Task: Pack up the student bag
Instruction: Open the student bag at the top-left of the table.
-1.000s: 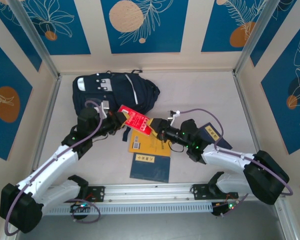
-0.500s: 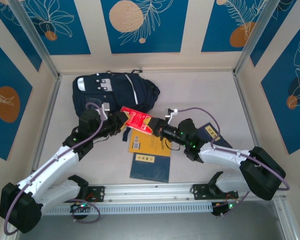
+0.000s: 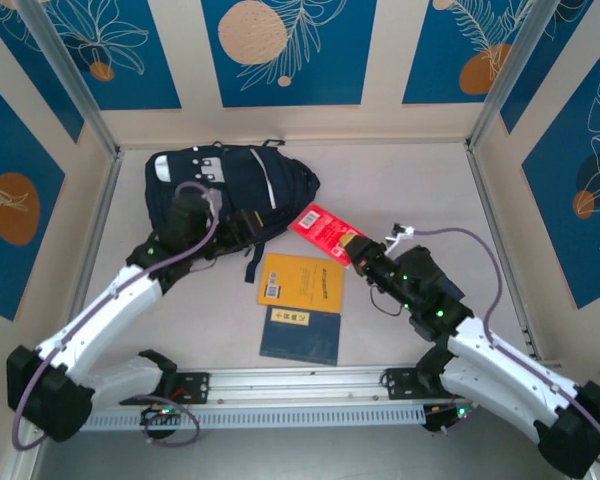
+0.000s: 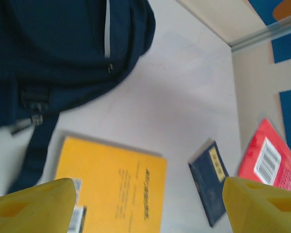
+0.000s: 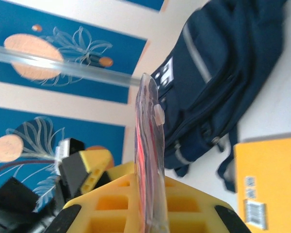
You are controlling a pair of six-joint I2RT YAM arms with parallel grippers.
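I need to bring my open left gripper outward over the bag and then down onto its grey trim strip (image 3: 264,179) (image 4: 107,30), because the strip is beyond the gripper's fingers.
The student bag (image 3: 230,178), dark navy with white stripes, lies at the back left of the table. A flat red packet (image 3: 323,231) with a barcode label is held just right of the bag, with my right gripper (image 3: 356,249) shut on its near end. In the right wrist view the packet (image 5: 149,145) stands edge-on between the yellow fingers (image 5: 111,204), and the bag (image 5: 223,73) lies beyond it. My left gripper (image 3: 242,231) hovers at the bag's front edge. In the left wrist view it (image 4: 148,208) is open and holds nothing, above a yellow book (image 4: 111,189).
The yellow book (image 3: 300,281) and a navy booklet (image 3: 300,335) lie at the table's centre, in front of the bag. A second small navy booklet (image 4: 209,187) lies further right, near the red packet (image 4: 270,158). Patterned walls enclose the table on three sides.
The left gripper opened, let go of the red packet and drew back toward the bag. The right gripper shut on the packet and carried it to the right.
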